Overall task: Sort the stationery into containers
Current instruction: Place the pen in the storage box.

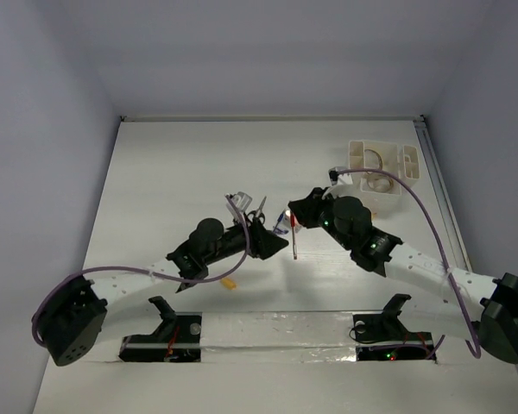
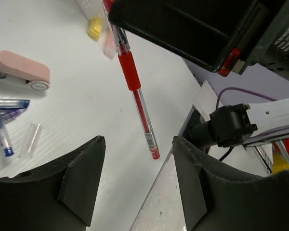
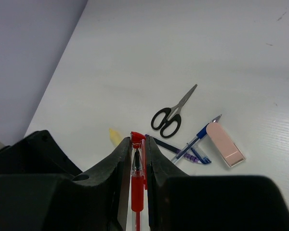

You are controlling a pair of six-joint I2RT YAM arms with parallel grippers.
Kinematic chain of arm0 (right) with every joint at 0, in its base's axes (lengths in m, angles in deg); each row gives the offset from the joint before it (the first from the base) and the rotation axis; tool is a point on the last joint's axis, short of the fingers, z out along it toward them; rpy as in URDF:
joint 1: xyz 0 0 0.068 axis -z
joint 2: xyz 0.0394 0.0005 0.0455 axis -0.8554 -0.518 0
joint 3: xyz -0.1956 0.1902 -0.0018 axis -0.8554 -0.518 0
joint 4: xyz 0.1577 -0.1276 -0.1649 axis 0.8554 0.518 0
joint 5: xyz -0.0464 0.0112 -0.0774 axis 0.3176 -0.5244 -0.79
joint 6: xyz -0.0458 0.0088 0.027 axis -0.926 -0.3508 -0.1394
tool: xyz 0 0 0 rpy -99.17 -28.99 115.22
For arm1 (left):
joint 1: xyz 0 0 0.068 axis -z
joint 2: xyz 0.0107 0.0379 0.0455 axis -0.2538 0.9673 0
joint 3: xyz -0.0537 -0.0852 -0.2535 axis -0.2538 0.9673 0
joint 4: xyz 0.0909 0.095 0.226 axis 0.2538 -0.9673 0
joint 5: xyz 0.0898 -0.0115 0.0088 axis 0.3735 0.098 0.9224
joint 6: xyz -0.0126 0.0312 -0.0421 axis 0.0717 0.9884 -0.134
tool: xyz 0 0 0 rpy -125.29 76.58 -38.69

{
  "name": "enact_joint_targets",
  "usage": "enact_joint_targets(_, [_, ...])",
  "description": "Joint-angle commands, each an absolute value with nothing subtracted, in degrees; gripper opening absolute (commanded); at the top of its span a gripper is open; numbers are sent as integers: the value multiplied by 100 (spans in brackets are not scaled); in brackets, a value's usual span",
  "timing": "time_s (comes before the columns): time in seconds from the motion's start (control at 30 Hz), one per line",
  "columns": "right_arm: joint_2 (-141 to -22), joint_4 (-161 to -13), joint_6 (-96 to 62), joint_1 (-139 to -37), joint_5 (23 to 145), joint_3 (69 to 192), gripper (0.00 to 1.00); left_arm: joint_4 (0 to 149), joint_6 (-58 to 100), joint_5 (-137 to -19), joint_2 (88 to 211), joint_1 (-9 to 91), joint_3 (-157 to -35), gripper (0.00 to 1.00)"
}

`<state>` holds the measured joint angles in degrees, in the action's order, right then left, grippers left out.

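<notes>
Next I will move my left gripper across onto the red pen's lower end and close, since that end hangs just to the gripper's right in the top view.
My right gripper [image 3: 137,144] is shut on the capped end of a red pen [image 3: 137,185], which hangs down over the table [image 1: 295,241]. In the left wrist view the red pen [image 2: 135,91] dangles with its lower end just above my left gripper [image 2: 138,140]. That gripper stands open and its fingers [image 2: 82,178] do not touch the pen. On the table beyond lie black scissors [image 3: 172,115], blue pens [image 3: 192,147], a pink block [image 3: 225,143] and a yellow block [image 3: 114,136]. The white organiser [image 1: 354,153] stands at the back right with a tape roll [image 1: 375,159] in it.
A small orange block [image 1: 230,282] lies near the left arm's forearm. A clear pen cap [image 2: 30,139] rests beside the blue pens [image 2: 2,120]. The two grippers meet close together mid-table [image 1: 281,233]. A purple cable [image 1: 432,224] loops over the right arm.
</notes>
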<state>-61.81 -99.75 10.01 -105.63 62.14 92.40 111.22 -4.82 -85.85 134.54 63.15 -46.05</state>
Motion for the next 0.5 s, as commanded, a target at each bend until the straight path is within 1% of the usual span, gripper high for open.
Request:
enact_joint_targets(0.0, [-6173,-10342,934,-10529,6244,9443,0,12091,-718,-9008,13945,6392,-4837,55])
enact_joint_targets(0.13, [-6147,-10395,1013,-10529,6288,9382,0,12681,-877,-9245,14508,6506,-5030,53])
enact_joint_targets(0.33, [-6059,-10509,1049,-10529,6350,9267,0,12945,-929,-9201,15062,6620,-5294,45])
enact_joint_targets(0.4, [-6068,-10536,1075,-10529,6358,9215,0,12963,-930,-9193,15107,6673,-5373,39])
enact_joint_targets(0.43, [-6059,-10553,1092,-10529,6367,9188,0,12928,-912,-9149,15124,6673,-5400,34])
enact_joint_targets(0.47, [-6042,-10571,1101,-10529,6367,9171,0,12875,-886,-9114,15133,6673,-5426,23])
